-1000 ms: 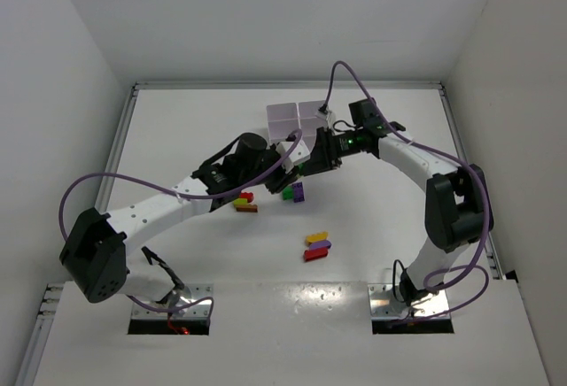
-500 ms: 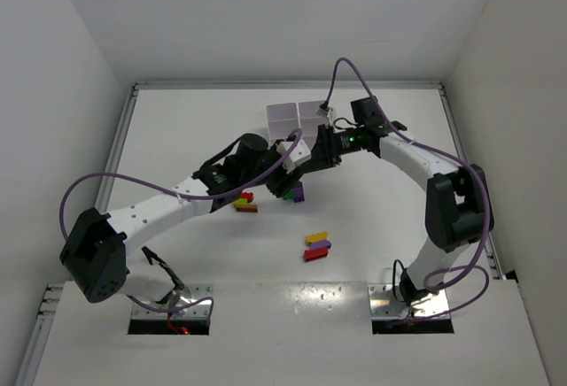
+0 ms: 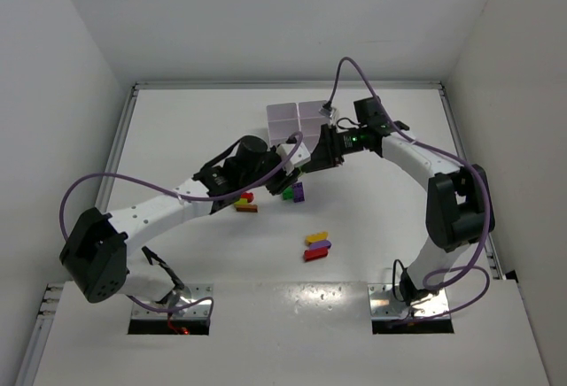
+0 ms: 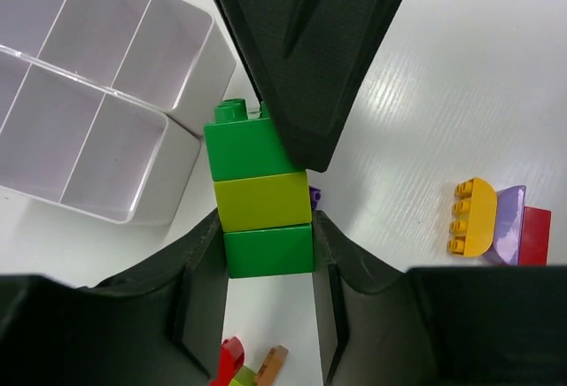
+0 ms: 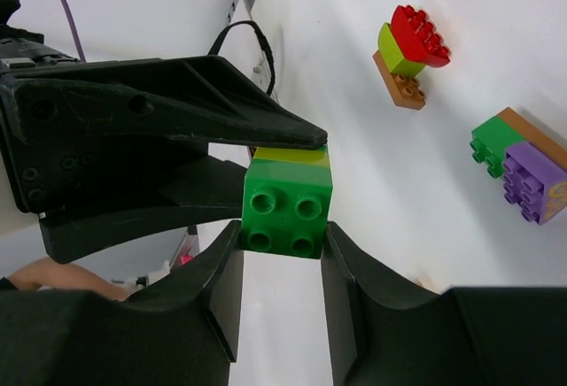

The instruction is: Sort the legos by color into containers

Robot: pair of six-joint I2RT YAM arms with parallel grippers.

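Observation:
The table's surface is empty past the red, lime and brown cluster. My left gripper next needs to pull away from my right gripper, then lower to the table there.
A stack of green, lime and green legos (image 4: 261, 193) hangs in the air between both grippers. My left gripper (image 4: 266, 237) is shut on its lower green brick. My right gripper (image 5: 282, 240) is shut on its other end, the studded green brick (image 5: 285, 209). In the top view the two grippers meet just in front of the white compartment tray (image 3: 285, 116), left gripper (image 3: 288, 163) facing right gripper (image 3: 312, 159); the stack is mostly hidden there. The tray's cells (image 4: 168, 113) that I can see are empty.
Three brick clusters lie on the table: red, lime and brown (image 3: 244, 202), also in the right wrist view (image 5: 407, 54); green, brown and purple (image 3: 294, 193), below the grippers; yellow, purple and red (image 3: 316, 246), nearer the arm bases.
My right gripper has shifted slightly up and toward the tray. The bricks on the table have not moved.

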